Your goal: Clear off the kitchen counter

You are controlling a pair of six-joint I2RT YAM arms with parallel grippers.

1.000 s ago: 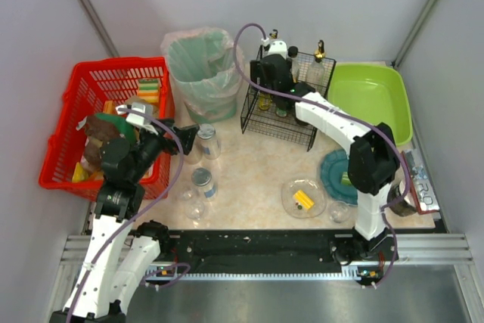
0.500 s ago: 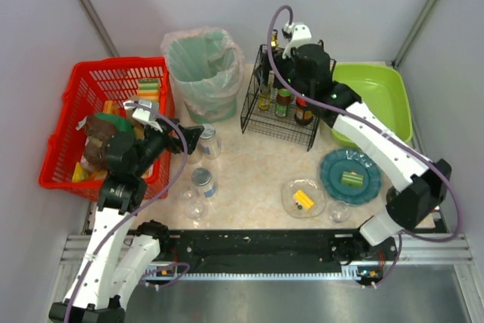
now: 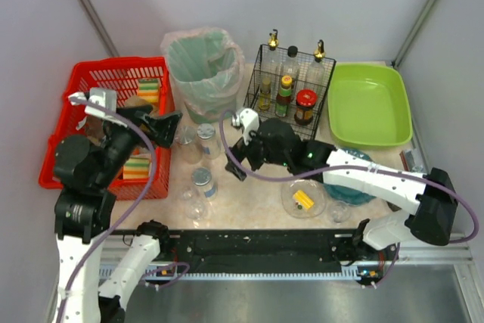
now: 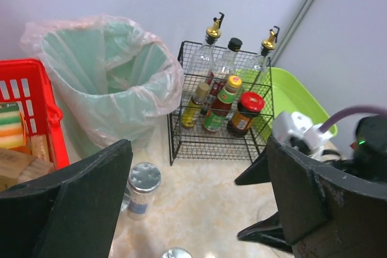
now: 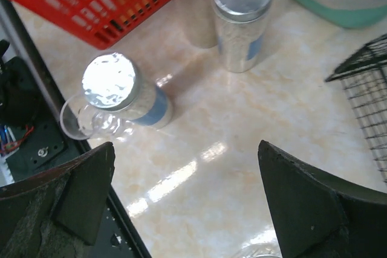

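I will next move my right gripper to the left in the top view and down, with its open fingers around the near jar's silver lid [image 3: 202,176] [image 5: 110,81].
The kitchen counter [image 3: 253,196] is beige marbled stone. On it stand three silver-lidded shaker jars [image 3: 203,181], [image 3: 206,140], [image 3: 187,143], a clear cup [image 3: 194,206], a clear dish with a yellow piece [image 3: 302,199], a teal plate [image 3: 355,187] partly under the right arm, and a small glass [image 3: 339,212]. My left gripper [image 3: 167,127] is open and empty at the basket's right edge, left of the jars. My right gripper [image 3: 234,161] is open and empty, low over the counter right of the jars. The right wrist view shows the jars [image 5: 116,87], [image 5: 242,11] and the cup [image 5: 78,119].
A red basket [image 3: 83,85] with sponges and items stands at the left. A bin with a green bag [image 3: 200,66], a black wire rack of bottles [image 3: 287,92] and a green tub [image 3: 368,104] line the back. A black rail [image 3: 257,247] runs along the near edge.
My right arm left the wire rack at the back and swung down to the middle of the counter, facing the jars. My left arm drew back to the left and up.
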